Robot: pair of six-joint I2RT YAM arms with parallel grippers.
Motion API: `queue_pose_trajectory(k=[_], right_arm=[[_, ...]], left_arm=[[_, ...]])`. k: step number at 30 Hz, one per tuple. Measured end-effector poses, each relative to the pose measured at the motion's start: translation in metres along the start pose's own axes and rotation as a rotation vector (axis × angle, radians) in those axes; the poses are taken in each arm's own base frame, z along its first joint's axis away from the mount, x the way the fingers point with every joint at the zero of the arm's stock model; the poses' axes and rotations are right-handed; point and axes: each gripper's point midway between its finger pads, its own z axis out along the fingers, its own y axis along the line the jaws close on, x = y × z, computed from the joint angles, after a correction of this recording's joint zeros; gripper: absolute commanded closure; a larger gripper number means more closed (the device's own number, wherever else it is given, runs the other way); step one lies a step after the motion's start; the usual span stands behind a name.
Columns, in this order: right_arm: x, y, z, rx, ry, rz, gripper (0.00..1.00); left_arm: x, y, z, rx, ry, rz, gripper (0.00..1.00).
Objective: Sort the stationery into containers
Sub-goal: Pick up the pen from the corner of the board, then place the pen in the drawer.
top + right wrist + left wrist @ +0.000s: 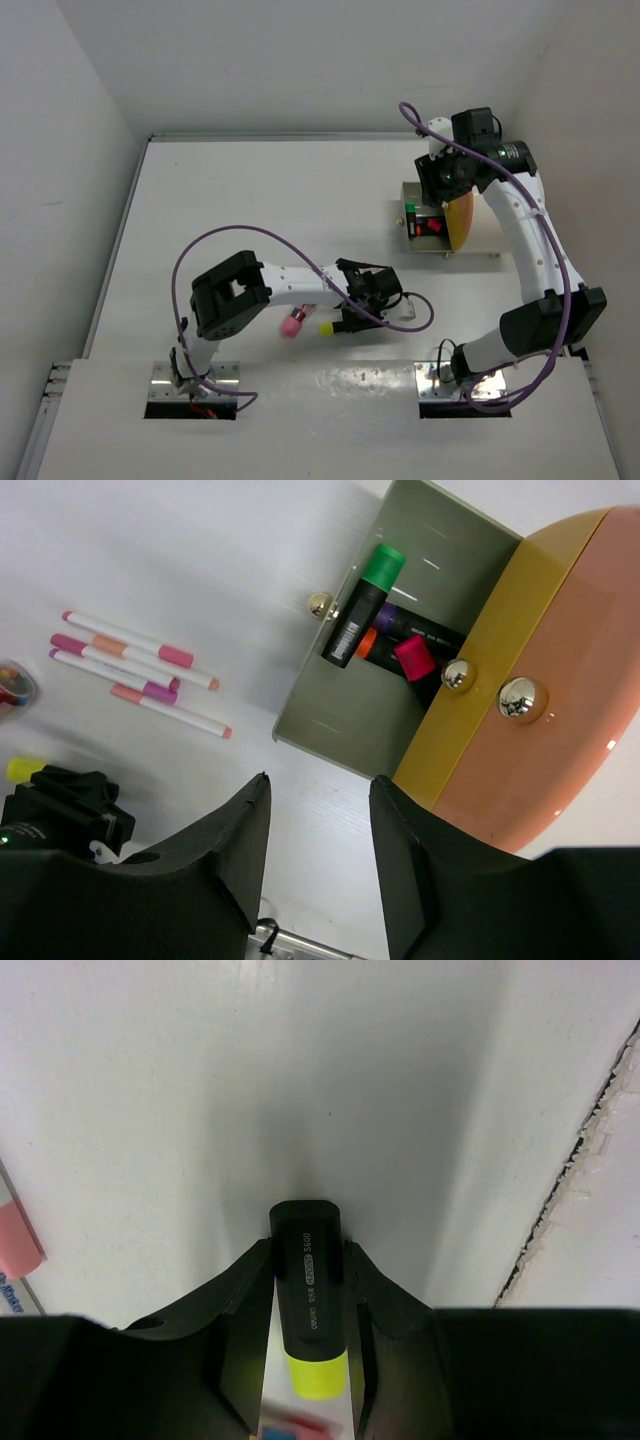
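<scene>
Other highlighters already lie in the open grey drawer (pixel 425 222), so next I lift my left gripper and swing it outward over it, toward the right in the top view.
My left gripper (pixel 350 312) is shut on a black highlighter with a yellow end (pixel 307 1295), low over the table; its yellow end shows in the top view (pixel 327 327). A pink-ended tube (pixel 292 323) lies just left of it. The container's orange round face (pixel 560 680) with shiny knobs is in place, and its grey drawer (pixel 330 710) lies open. In the drawer lie green, purple, orange and pink highlighters (pixel 385 630). My right gripper (pixel 320 782) is open and empty, above the table beside the drawer's front edge. Thin white pens with pink marks (pixel 140 665) lie to the left.
The container (pixel 445 222) stands at the table's far right, close to the right wall. The left arm's purple cable (pixel 215 240) loops over the table's middle. A small round pink object (pixel 12 685) sits at the left edge of the right wrist view.
</scene>
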Motion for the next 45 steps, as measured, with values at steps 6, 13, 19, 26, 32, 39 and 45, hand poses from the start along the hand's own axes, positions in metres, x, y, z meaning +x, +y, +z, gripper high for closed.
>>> queue_pose_trajectory(k=[6,13,19,26,32,39,45], right_arm=[[-0.012,0.004,-0.005,-0.02,-0.052,0.012,0.56],[-0.056,0.004,-0.029,-0.019,-0.216,0.072,0.56],[-0.094,-0.002,-0.061,0.023,-0.398,0.116,0.57],[-0.104,-0.024,-0.074,0.145,-0.47,0.15,0.58],[-0.093,-0.069,-0.08,0.288,-0.457,0.203,0.57],[-0.06,-0.117,-0.081,0.406,-0.39,0.27,0.54],[-0.038,-0.129,-0.075,0.419,-0.317,0.264,0.55]], left_arm=[[-0.034,0.003,-0.038,0.011,-0.127,-0.035,1.0],[-0.123,0.055,-0.194,-0.022,-0.668,-0.204,1.0],[-0.175,0.144,-0.282,-0.011,-1.046,-0.392,1.0],[-0.214,0.213,-0.234,0.204,-1.173,-0.627,1.0],[-0.237,0.23,-0.199,0.314,-1.191,-0.725,1.0],[-0.251,0.242,-0.197,0.326,-1.275,-0.698,0.96],[-0.255,0.256,-0.165,0.318,-1.266,-0.711,0.9]])
